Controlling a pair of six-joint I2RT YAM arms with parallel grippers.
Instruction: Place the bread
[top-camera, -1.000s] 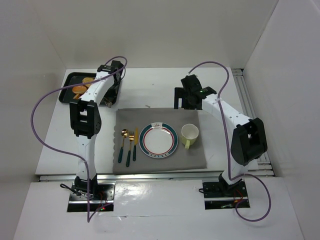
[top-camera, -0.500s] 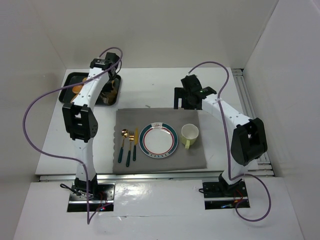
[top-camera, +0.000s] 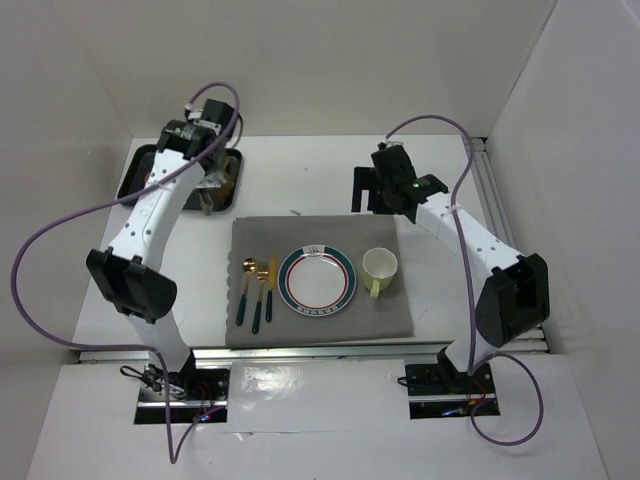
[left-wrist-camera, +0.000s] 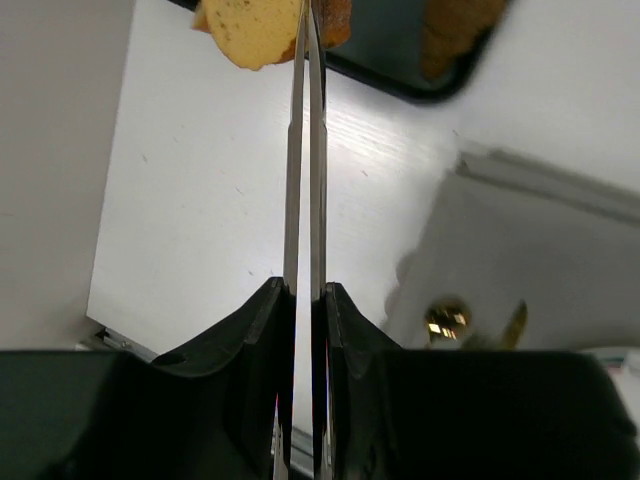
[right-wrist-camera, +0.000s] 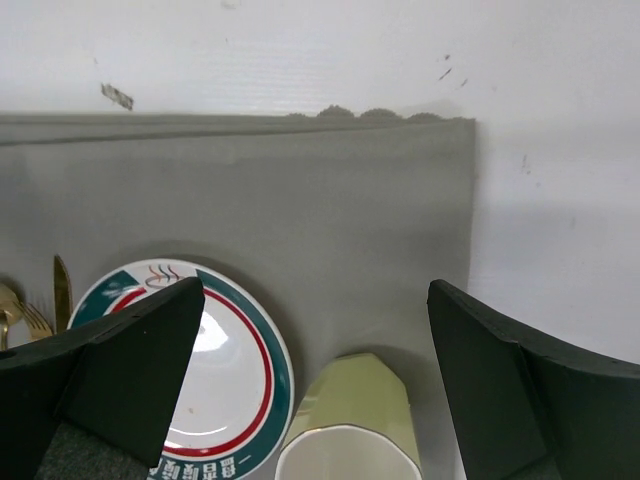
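Observation:
My left gripper comes back from the tray next, lowers the slice onto the plate's white middle and releases it there, since that spot is bare.
A tan slice of bread with a brown crust is pinched at the tips of my left gripper, whose thin metal fingers stand almost together. The slice hangs over the near corner of the black tray, where another brown piece lies. In the top view the left gripper is at the tray's right end. The plate, white with a teal and red rim, sits on the grey mat. My right gripper hovers open over the mat, holding nothing.
A pale green cup stands right of the plate, also under the right gripper. Gold and teal cutlery lies left of the plate. White walls close in on both sides. A metal rail runs along the table's right edge.
The left arm's elbow has swung down and to the left while its gripper stayed at the tray's right end. The right arm has risen slightly.

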